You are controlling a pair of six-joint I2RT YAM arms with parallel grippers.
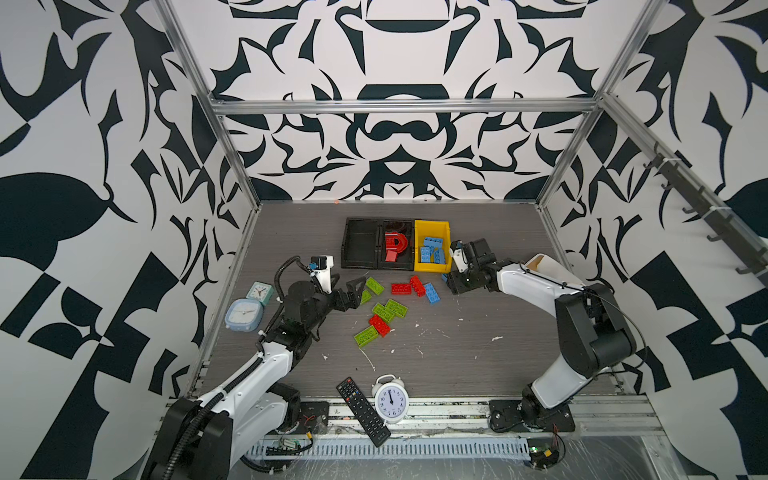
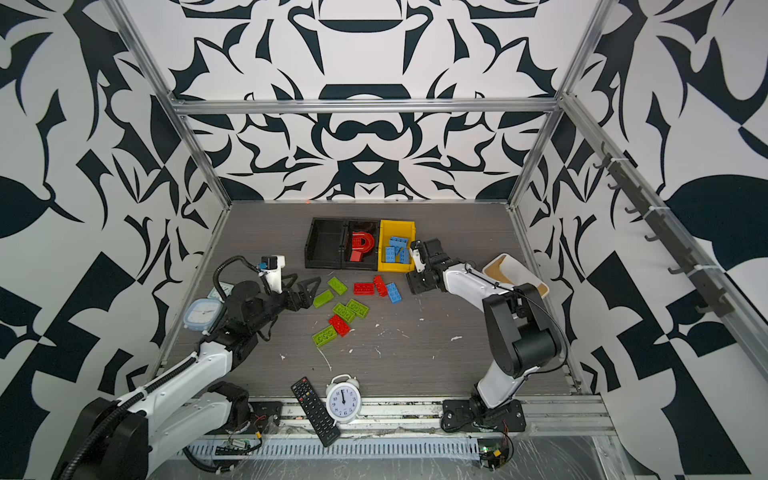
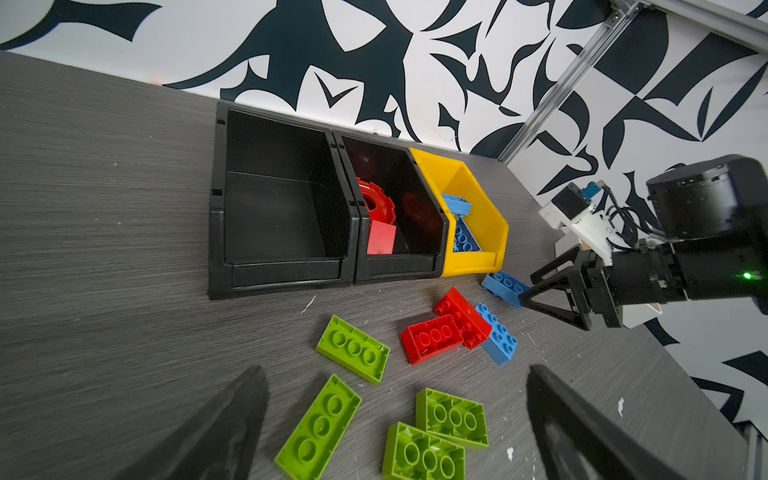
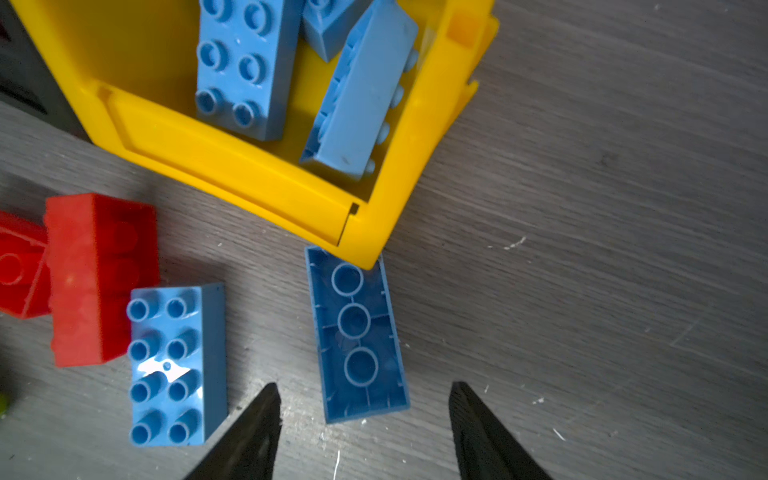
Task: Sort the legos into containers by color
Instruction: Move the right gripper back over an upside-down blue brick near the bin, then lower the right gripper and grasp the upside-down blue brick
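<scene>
The upside-down blue lego's near end [image 4: 364, 385] is below my right gripper, clear of the yellow container's corner. My right gripper will next lower its open fingers on both sides of it and close.
Loose legos lie mid-table: several lime green ones [image 1: 382, 311], three red [image 1: 401, 288] and a stud-up blue one [image 1: 431, 293]. An upside-down blue lego [image 4: 355, 332] touches the front corner of the yellow container [image 4: 257, 178], which holds several blue bricks. My right gripper [image 4: 363, 385] is open, its fingers either side of that brick's near end without touching it. My left gripper [image 3: 395, 374] is wide open above the green bricks [image 3: 320, 428]. Of the joined black containers [image 1: 345, 245], the left is empty and the right holds red pieces [image 1: 392, 245].
Two square clocks [image 1: 245, 313] sit at the left edge behind my left arm. A remote [image 1: 361, 409] and a round alarm clock [image 1: 390, 399] lie at the front edge. A white box with a tan rim [image 1: 544, 266] stands behind my right arm.
</scene>
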